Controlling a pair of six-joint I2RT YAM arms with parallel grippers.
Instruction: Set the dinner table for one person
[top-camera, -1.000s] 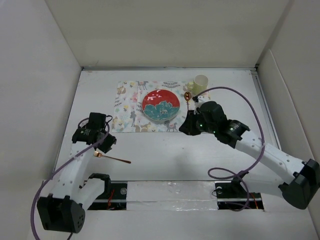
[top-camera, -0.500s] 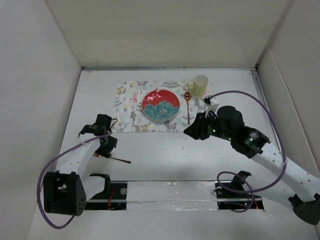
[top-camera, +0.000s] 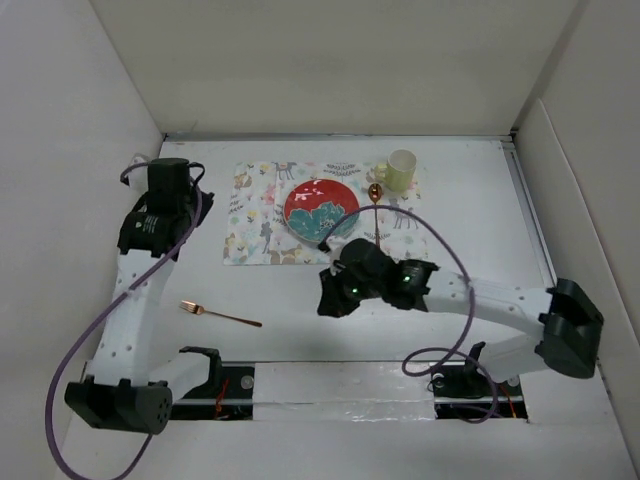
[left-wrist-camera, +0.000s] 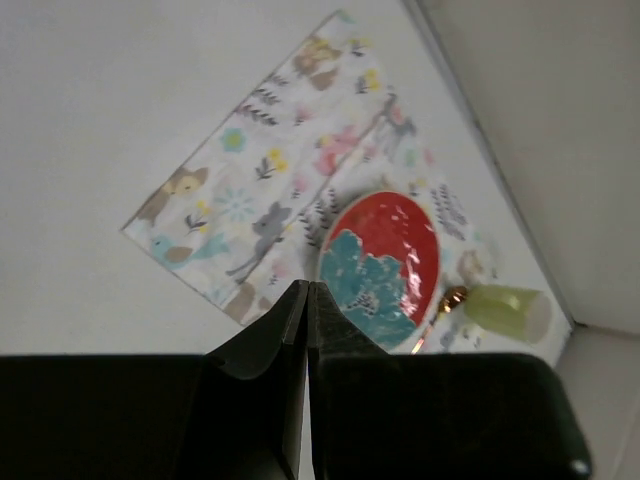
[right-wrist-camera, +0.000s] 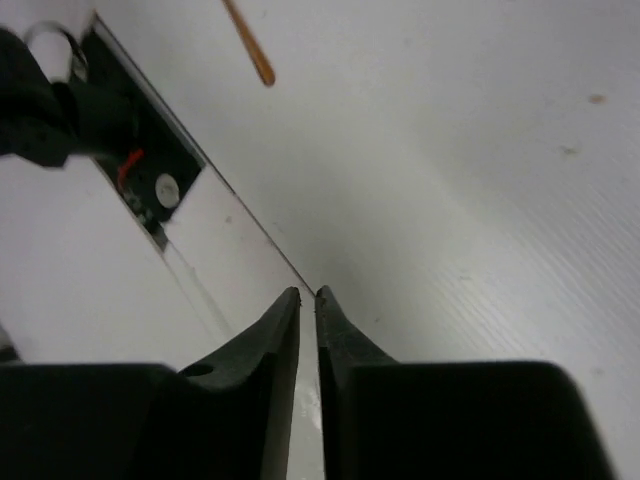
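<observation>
My right gripper goes left in the top view next, opens and lowers over the fork's handle, since the copper fork's handle (top-camera: 237, 319) (right-wrist-camera: 250, 43) lies off the placemat.
The white dinner table (top-camera: 470, 220) carries a deer-print placemat (top-camera: 255, 215) with a red and teal plate (top-camera: 321, 211) on it. A copper spoon (top-camera: 376, 205) lies right of the plate, and a pale green cup (top-camera: 398, 170) stands behind it. A copper fork (top-camera: 220, 315) lies alone at the front left. My left gripper (top-camera: 160, 225) is raised high over the left side, shut and empty, looking down on the placemat (left-wrist-camera: 250, 190) and plate (left-wrist-camera: 385, 265). My right gripper (top-camera: 325, 303) hovers low in front of the plate, jaws a thin slit apart, holding nothing. The fork's handle end (right-wrist-camera: 250, 45) shows ahead of it.
White walls close in the table on the left, back and right. A taped metal strip with the arm bases (top-camera: 340, 380) runs along the near edge. The right arm's purple cable (top-camera: 455, 260) loops over the right half. The strip's hardware (right-wrist-camera: 130, 150) lies just beyond the right fingertips.
My left gripper lifted away from the fork, swung up toward the back left and closed. My right arm moved from beside the spoon to the front middle, toward the fork. The fork stayed put.
</observation>
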